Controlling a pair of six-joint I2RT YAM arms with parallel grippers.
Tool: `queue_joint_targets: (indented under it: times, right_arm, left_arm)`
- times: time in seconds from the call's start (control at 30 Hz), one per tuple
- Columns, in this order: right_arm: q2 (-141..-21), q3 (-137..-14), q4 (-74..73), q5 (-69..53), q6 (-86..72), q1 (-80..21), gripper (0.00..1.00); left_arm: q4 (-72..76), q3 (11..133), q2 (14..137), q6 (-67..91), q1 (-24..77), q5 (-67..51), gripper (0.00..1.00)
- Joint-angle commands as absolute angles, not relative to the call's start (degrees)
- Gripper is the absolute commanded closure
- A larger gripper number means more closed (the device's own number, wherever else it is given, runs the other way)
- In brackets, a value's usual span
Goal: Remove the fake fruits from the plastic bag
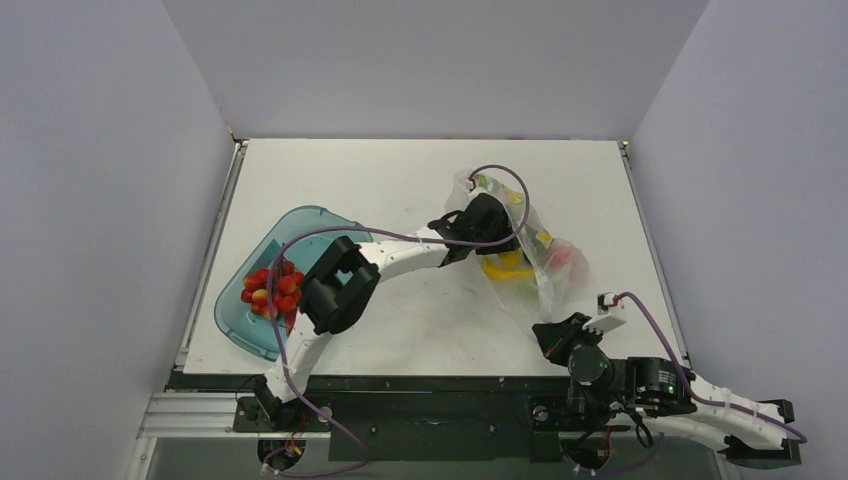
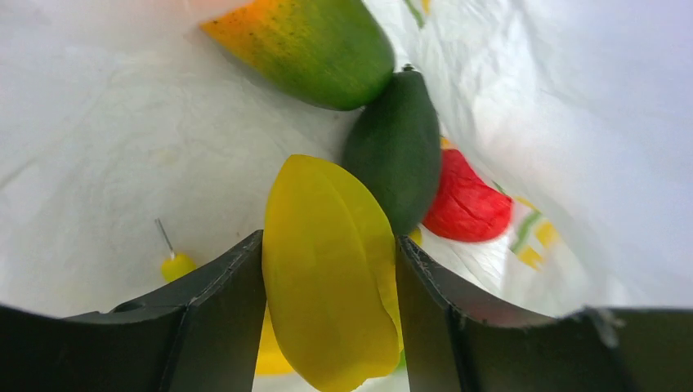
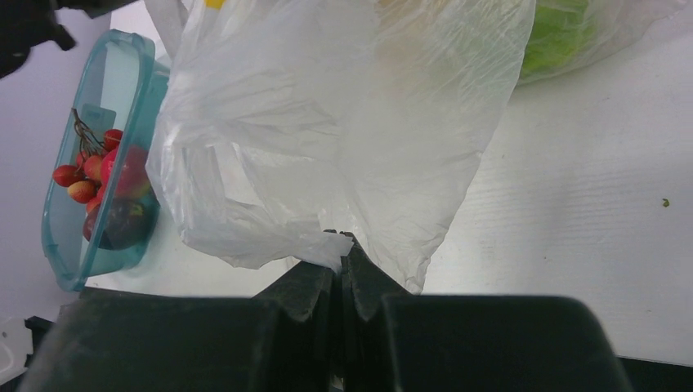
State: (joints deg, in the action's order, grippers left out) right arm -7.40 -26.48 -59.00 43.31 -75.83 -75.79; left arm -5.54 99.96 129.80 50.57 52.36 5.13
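Observation:
Next, my left gripper rises from the bag [image 1: 545, 270], crosses left in the top view to the tray's far end [image 1: 314, 243], clear of berries, lowers and releases.
The plastic bag [image 1: 545, 270] lies at the table's right centre. My left gripper [image 1: 492, 235] reaches into its mouth. In the left wrist view the left gripper [image 2: 329, 245] is shut on a yellow fruit [image 2: 327, 278] inside the bag [image 2: 122, 147]. Beyond it lie an orange-green mango [image 2: 315, 45], a dark green fruit [image 2: 396, 155] and a red fruit [image 2: 466, 200]. My right gripper [image 1: 552, 335] is shut on the bag's near edge; in the right wrist view its fingertips [image 3: 342, 243] pinch a fold of the bag [image 3: 327, 122].
A teal-blue oval tray [image 1: 300, 222] stands at the left and holds a cluster of red berries [image 1: 272, 290]. In the right wrist view the tray [image 3: 131, 57] also holds a dark red round fruit [image 3: 122, 224]. A yellow banana with a thin stem [image 2: 176, 265] lies inside the bag.

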Motion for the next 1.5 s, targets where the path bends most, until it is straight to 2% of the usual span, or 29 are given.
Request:
queue_joint_targets:
  times: [0.0,0.27,0.57,0.7,0.87,1.03,1.17,1.3,1.47]
  right_arm:
    - [-9.8,-28.1,-58.1,45.7,-76.1,-75.6,1.0]
    - [-15.1,-31.1,-57.6,49.1,-75.8,-75.7,1.0]
    - [-20.9,-33.2,-56.5,52.2,-75.5,-75.6,1.0]
    - [-22.8,-34.9,-56.3,56.0,-74.8,-75.6,1.0]
    - [-26.2,-37.0,-56.3,58.6,-71.4,-75.1,1.0]
    - [-28.1,-37.8,-56.4,58.1,-68.9,-72.9,1.0]
    - [-27.9,-37.9,-56.4,58.0,-68.0,-71.8,1.0]
    - [-27.7,-37.7,-56.4,57.2,-67.6,-71.4,1.0]
    - [-27.5,-37.6,-56.4,55.8,-68.1,-71.2,1.0]
  left_arm:
    - [-4.2,96.0,119.4,48.6,51.4,1.2,0.71]
    - [-3.5,87.4,109.6,47.5,51.0,-6.0,0.73]
    - [4.2,78.8,100.9,50.7,50.9,-25.7,0.75]
    - [5.3,75.0,95.3,50.8,50.8,-30.1,0.76]
    - [1.1,71.9,85.2,49.3,48.2,-33.5,0.81]
    - [-11.3,67.9,73.5,44.4,39.4,-34.2,0.84]
    - [-26.1,67.1,66.7,36.0,28.8,-31.5,0.84]
    - [-42.1,69.5,64.9,24.4,20.2,-17.6,0.84]
    - [-44.7,68.3,68.3,18.7,15.9,0.0,0.9]
